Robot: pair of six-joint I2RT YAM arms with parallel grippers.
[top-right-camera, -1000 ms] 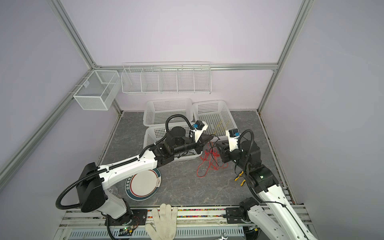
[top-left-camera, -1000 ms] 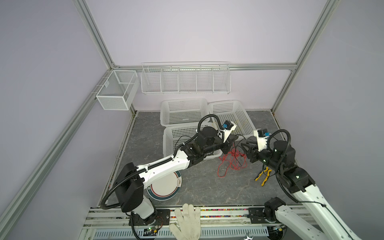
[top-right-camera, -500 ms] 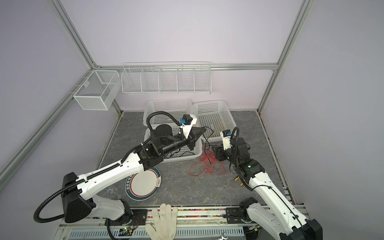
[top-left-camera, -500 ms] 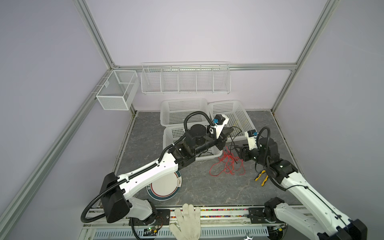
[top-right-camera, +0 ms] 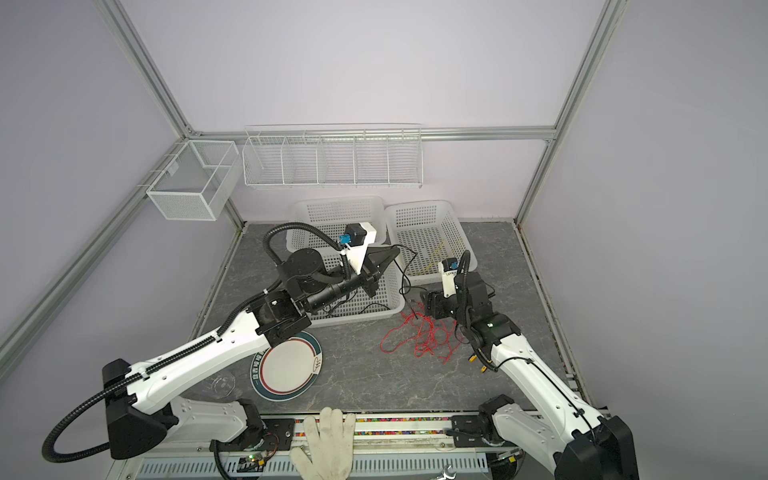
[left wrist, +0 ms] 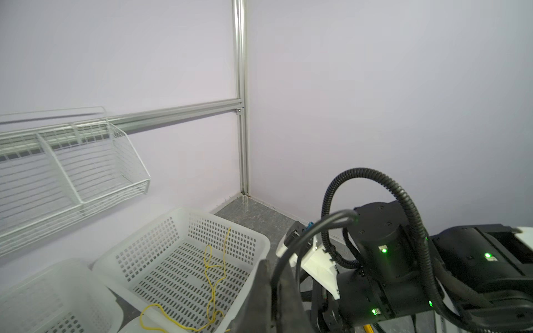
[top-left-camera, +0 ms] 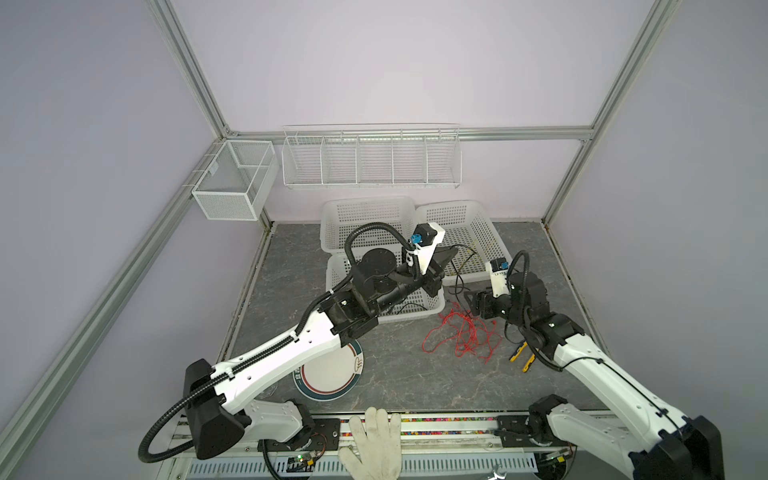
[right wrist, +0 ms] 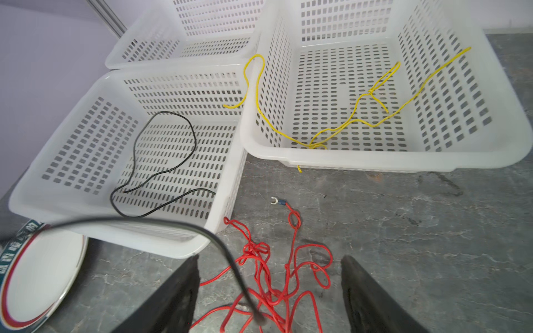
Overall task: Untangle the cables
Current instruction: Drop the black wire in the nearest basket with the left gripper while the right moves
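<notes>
My left gripper will next swing away from the red tangle, go down toward the bottom of the front basket and let go of the thin black cable, because another black cable is in the front basket (top-left-camera: 415,313).
My left gripper (top-left-camera: 451,253) (top-right-camera: 392,251) (left wrist: 274,276) is shut on a thin black cable (top-right-camera: 409,270), held above the front white basket (top-left-camera: 415,313). That cable (right wrist: 222,248) hangs down between the fingers of my right gripper (right wrist: 269,259) without touching them; its free end rests over the red cable tangle (right wrist: 271,288) (top-left-camera: 465,340) on the table. The right gripper (top-left-camera: 471,303) (top-right-camera: 426,305) stands open just above the tangle. Another black cable (right wrist: 161,173) lies in the front basket. A yellow cable (right wrist: 346,127) (left wrist: 213,276) lies in the back right basket (right wrist: 375,164).
A third white basket (top-left-camera: 365,208) stands at the back left. A plate (top-left-camera: 332,374) lies under the left arm. A pair of yellow-and-black pliers (top-left-camera: 521,357) lies by the right arm. Wire racks (top-left-camera: 370,158) hang on the walls. A white glove (top-left-camera: 374,449) rests at the front edge.
The left gripper has drawn up and back to the left with the black cable. The right gripper's jaws have stayed open, and it has moved slightly left over the red tangle.
</notes>
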